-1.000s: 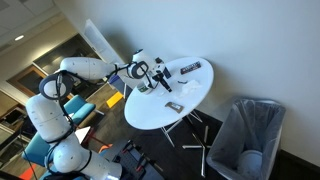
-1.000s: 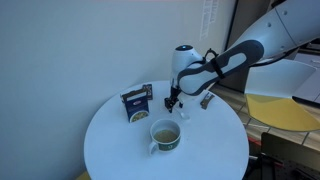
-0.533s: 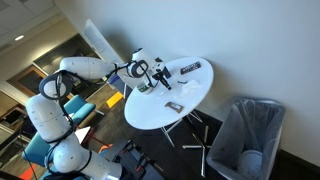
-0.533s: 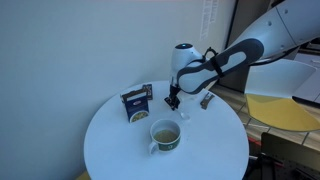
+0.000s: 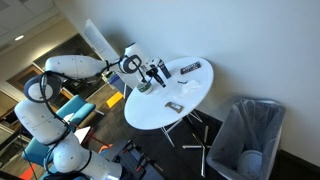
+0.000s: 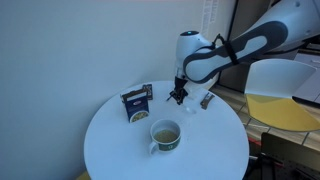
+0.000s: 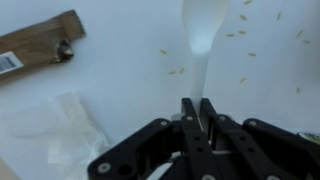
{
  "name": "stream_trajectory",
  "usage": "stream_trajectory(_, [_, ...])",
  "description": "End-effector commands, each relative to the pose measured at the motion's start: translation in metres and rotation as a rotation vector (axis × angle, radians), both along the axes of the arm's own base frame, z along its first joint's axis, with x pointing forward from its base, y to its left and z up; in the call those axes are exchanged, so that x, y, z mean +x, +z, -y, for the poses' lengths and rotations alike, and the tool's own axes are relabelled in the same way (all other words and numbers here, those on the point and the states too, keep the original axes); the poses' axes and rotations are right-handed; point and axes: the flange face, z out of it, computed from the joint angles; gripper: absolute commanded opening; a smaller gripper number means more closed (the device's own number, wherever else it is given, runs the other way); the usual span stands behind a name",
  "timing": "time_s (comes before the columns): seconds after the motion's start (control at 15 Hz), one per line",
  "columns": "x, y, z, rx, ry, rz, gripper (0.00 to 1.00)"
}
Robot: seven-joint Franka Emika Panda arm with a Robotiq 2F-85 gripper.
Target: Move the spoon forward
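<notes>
I will carry the spoon in my gripper back toward the tabletop edge by the yellow chair (image 6: 233,123) and let go of the spoon's handle end there, because that edge is clear.
In the wrist view a white plastic spoon (image 7: 203,30) lies with its bowl at the top of the picture and its handle running down into my gripper (image 7: 197,110). The jaws stand pressed together on the handle end, so the gripper is shut on the spoon. In both exterior views the gripper (image 5: 158,74) (image 6: 178,97) hangs just above the round white table (image 5: 192,92) (image 6: 115,150). From there the spoon is too small to make out.
A mug (image 6: 165,135) and a blue packet (image 6: 137,103) stand on the table near the gripper. A brown packet (image 7: 40,45) and a crumpled white wrapper (image 7: 55,125) lie left of the spoon. A dark packet (image 5: 190,68) lies farther back. A grey bin (image 5: 245,135) stands beside the table.
The jaws have shut on the spoon's handle. The gripper has since risen a little and shifted away from the mug.
</notes>
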Motion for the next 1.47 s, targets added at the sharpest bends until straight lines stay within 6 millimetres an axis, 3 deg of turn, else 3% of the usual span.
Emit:
stream_trajectory(0.0, [-0.063, 0.055, -0.005, -0.030, 0.154, -0.040, 0.03])
stream_trajectory(0.13, [-0.092, 0.075, -0.013, -0.044, 0.234, -0.064, 0.03])
stream_trajectory(0.4, [-0.139, 0.079, -0.031, -0.052, 0.268, -0.102, 0.03])
stream_trajectory(0.67, [-0.175, 0.047, -0.023, -0.038, 0.154, -0.085, 0.03])
stream_trajectory(1.07, [-0.198, -0.005, 0.016, -0.028, -0.115, 0.084, 0.03])
stream_trajectory(1.4, [-0.222, -0.037, 0.047, 0.010, -0.410, 0.040, 0.03])
